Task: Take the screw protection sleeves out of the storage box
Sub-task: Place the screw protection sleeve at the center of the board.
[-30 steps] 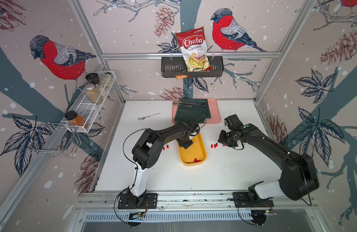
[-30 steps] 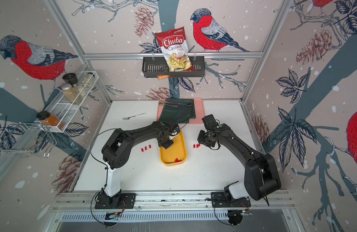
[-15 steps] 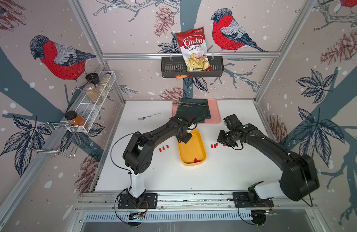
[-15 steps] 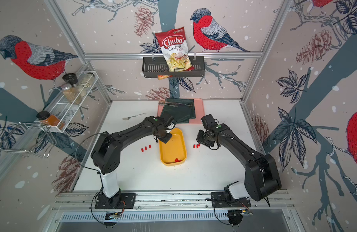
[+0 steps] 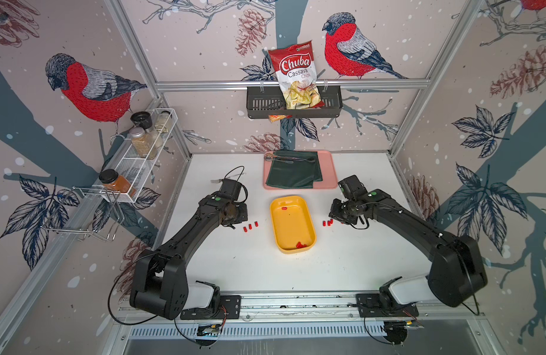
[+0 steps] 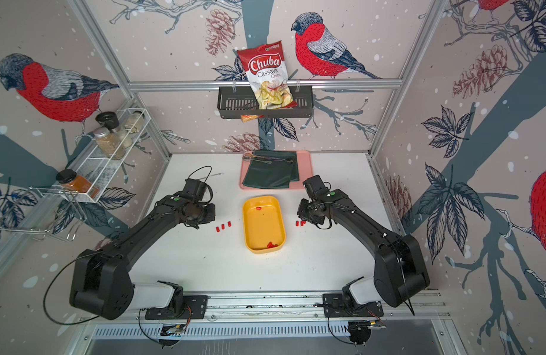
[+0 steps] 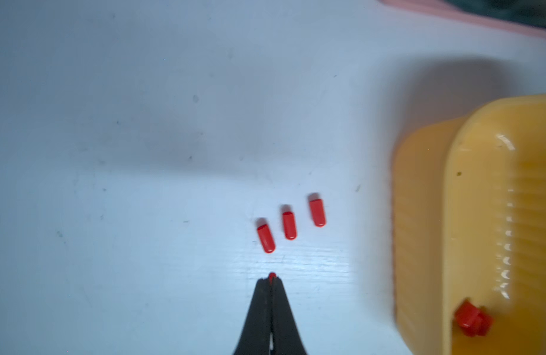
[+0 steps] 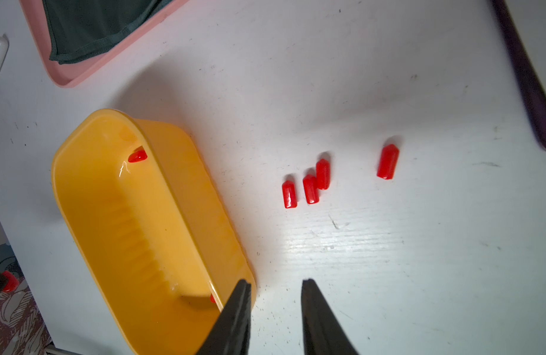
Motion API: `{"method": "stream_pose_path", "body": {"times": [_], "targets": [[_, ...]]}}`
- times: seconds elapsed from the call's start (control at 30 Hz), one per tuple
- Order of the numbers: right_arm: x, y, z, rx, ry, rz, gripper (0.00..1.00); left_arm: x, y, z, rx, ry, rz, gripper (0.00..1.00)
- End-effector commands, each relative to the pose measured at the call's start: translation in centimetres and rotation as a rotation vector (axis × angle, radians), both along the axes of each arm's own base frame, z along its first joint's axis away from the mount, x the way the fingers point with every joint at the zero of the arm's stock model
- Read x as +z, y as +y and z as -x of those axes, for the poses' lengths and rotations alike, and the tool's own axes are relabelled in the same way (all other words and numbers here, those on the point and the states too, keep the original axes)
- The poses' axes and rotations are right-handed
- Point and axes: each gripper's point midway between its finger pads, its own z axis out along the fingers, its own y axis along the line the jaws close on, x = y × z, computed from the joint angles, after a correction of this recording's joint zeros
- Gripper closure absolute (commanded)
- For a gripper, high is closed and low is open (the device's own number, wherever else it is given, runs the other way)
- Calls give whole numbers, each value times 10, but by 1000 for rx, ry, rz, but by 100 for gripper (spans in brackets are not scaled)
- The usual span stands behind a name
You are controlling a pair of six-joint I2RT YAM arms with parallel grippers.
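I next need to lower my left gripper to the bare tabletop beside the row's end away from the box and release the sleeve there, since that spot is below my gripper.
The yellow storage box lies mid-table between my arms. Inside it one red screw protection sleeve sits at the far end and a small cluster at the near end. Three sleeves lie in a row on the table left of the box. More sleeves lie right of it, one apart. My left gripper is shut on a sleeve, its red tip showing just short of the row of three. My right gripper stands open and empty by the box's right wall.
A pink tray with a green cloth and tongs lies behind the box. A black wall basket holds a chips bag. A white wire rack with spice jars hangs on the left wall. A fork lies behind the left arm.
My left arm has swung out of the box to the left and now hovers by the three sleeves on the table. The right arm has barely moved.
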Motion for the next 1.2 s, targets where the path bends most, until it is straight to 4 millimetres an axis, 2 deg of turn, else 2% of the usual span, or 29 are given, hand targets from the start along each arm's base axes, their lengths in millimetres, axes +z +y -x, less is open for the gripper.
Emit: {"method": "stream_pose_path", "body": {"times": [0.0,0.23,0.63,0.77,1.17], "targets": [[3,6,-4,-13,-17,-1,67,-8,7,-2,46,-25,3,100],[5,16,-1,2,-21,3,67,-32,11,1,65,-2,-7,100],[6,15,4,-3,-23,12,67,-58,11,6,59,50,-17,98],[6,16,4,-3,-23,14,67,-66,12,8,64,61,-20,95],[3,20,5,3,-20,15,67,-57,11,5,70,36,-7,80]]}}
